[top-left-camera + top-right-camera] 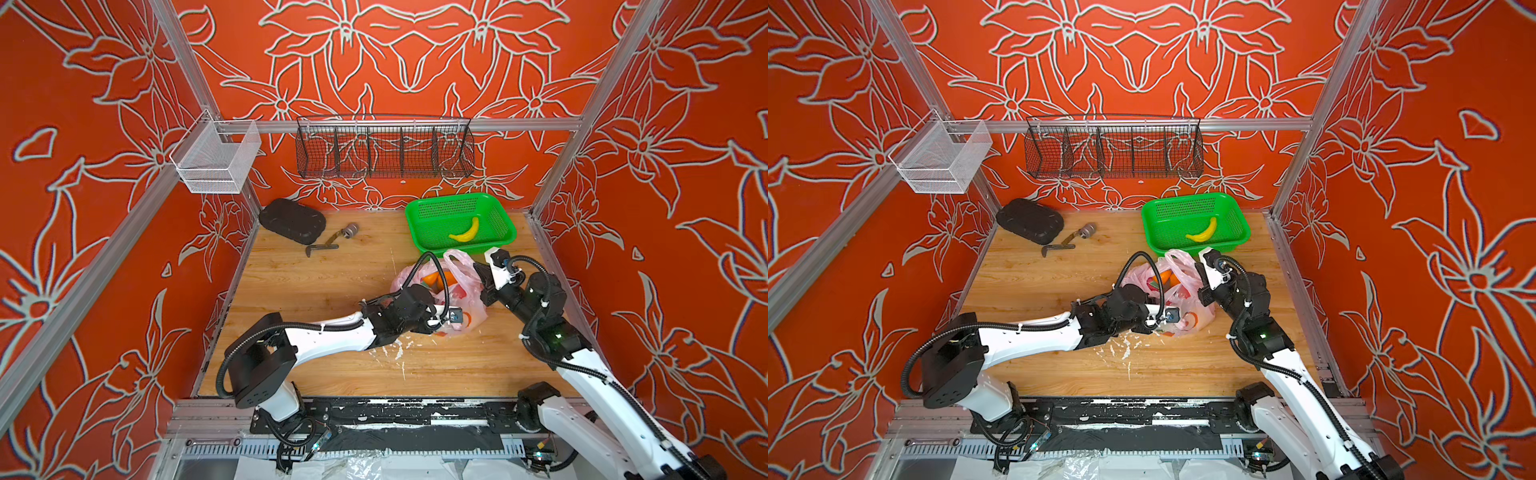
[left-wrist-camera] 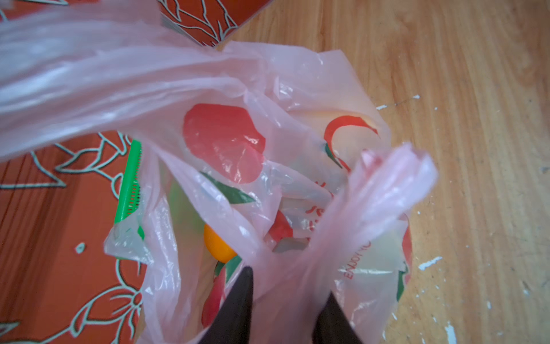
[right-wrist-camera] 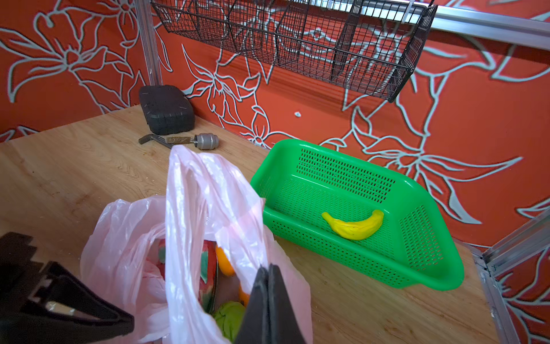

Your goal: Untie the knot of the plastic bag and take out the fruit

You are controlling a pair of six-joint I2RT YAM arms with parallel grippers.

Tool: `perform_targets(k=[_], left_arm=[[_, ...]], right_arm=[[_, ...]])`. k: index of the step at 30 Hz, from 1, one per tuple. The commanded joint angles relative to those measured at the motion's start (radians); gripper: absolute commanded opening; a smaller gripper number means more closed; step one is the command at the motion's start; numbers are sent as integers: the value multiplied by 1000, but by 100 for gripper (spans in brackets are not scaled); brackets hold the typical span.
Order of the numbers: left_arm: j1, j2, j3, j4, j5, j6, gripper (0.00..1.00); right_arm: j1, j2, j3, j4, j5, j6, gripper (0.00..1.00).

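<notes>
My right gripper next moves down and back over the bag's near side and releases the bag's rim, since its piece of plastic crosses the fruit (image 3: pixel 229 318).
The pale pink plastic bag (image 1: pixel 467 297) lies open on the wooden table, right of centre in both top views. No knot shows; its handle loops (image 3: pixel 190 193) stand apart. Fruit sits inside: an orange (image 2: pixel 215 244), another orange (image 3: pixel 224 262) and a green fruit (image 3: pixel 229 318). My left gripper (image 2: pixel 288 281) reaches in from the left, and a gathered strip of the bag (image 2: pixel 387 184) is pinched between its fingers. My right gripper (image 3: pixel 268 268) is shut on the bag's rim on the side toward the green basket and holds it up.
Just behind the bag stands a green basket (image 1: pixel 510 232) holding a yellow banana (image 1: pixel 465 232). At the back left lie a black case (image 1: pixel 293 220) and a metal tool (image 1: pixel 332 241). A black wire rack (image 1: pixel 384 151) and a white mesh basket (image 1: pixel 216 160) hang above. White flakes (image 1: pixel 395 351) litter the front.
</notes>
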Motion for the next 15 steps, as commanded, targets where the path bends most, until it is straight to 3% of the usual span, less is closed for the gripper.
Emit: perform_targets(k=[1,6,11,15], left_arm=[[1,-92,-28,62,-9,-69,21],[22,-156,-29,20,-10,-158,0],[133,-208,-3,5,-2,-431,0],[241,-186,92,-95,-32,-694,0]], right_arm=[[-4,-21,-15,6,-4,12,0],[-4,-41,-23,17,-4,23,0],[-4,-82,-35,17,2,26,0],[-4,-130,-65,29,-130,-12,0]])
